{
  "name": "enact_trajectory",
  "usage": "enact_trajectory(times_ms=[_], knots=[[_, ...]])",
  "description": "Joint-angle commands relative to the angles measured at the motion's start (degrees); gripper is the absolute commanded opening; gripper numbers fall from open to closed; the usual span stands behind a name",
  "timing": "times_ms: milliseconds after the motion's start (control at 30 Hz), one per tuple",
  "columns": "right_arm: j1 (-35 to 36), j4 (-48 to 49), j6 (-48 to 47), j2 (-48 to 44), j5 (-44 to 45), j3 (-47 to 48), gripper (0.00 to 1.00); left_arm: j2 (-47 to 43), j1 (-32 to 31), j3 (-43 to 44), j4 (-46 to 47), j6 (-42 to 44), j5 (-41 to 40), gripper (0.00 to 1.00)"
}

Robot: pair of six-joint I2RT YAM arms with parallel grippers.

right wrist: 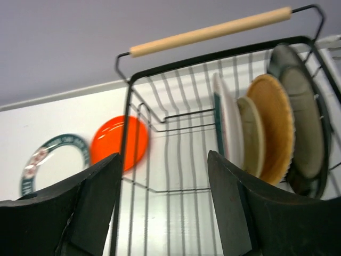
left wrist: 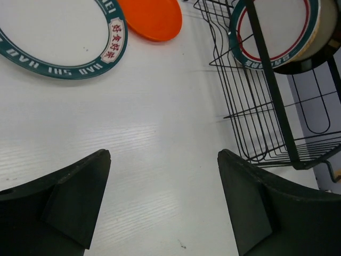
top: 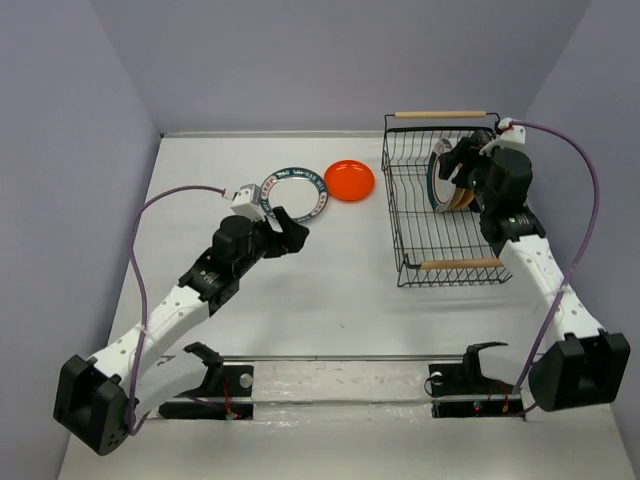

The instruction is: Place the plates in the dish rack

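The patterned plate's edge (top: 264, 204) lies below my left gripper. Next I will move it leftward in the top view and down astride that edge, clear of the orange-red plate.
The black wire dish rack (top: 420, 225) stands at the right with a wooden handle at each end. Several plates stand on edge in its far end: a white one with a striped rim (right wrist: 229, 120), a beige one (right wrist: 250, 136), a woven tan one (right wrist: 272, 122) and a dark grey one. The orange-red plate (top: 350, 180) and a white plate with a dark patterned rim (top: 293, 193) lie flat on the table left of the rack. My left gripper (top: 293, 230) is open and empty just in front of the patterned plate. My right gripper (top: 458, 168) is open and empty over the rack beside the standing plates.
The table (top: 330, 290) is white with a grey back wall and side walls. The near half of the rack (top: 445, 240) holds no plates. In the left wrist view the rack (left wrist: 266, 101) lies to the right of the open fingers (left wrist: 80, 197).
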Motion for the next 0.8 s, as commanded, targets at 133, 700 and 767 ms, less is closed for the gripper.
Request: enact_trajectory(times_ms=[133, 700, 767], knots=[[3.55, 8.29, 11.25, -10.9, -18.87, -12.11, 0.65, 13.24, 0.59, -1.76, 14.68, -13.02, -15.13, 0.89], [11.91, 10.4, 14.23, -17.23, -28.28, -21.17, 0.66, 51.03, 21.15, 9.99, 27.6, -21.2, -3.73, 0.78], [11.91, 10.4, 14.32, -17.84, -28.45, -21.34, 0.66, 52.62, 21.5, 11.67, 28.22, -21.11, -3.02, 0.75]])
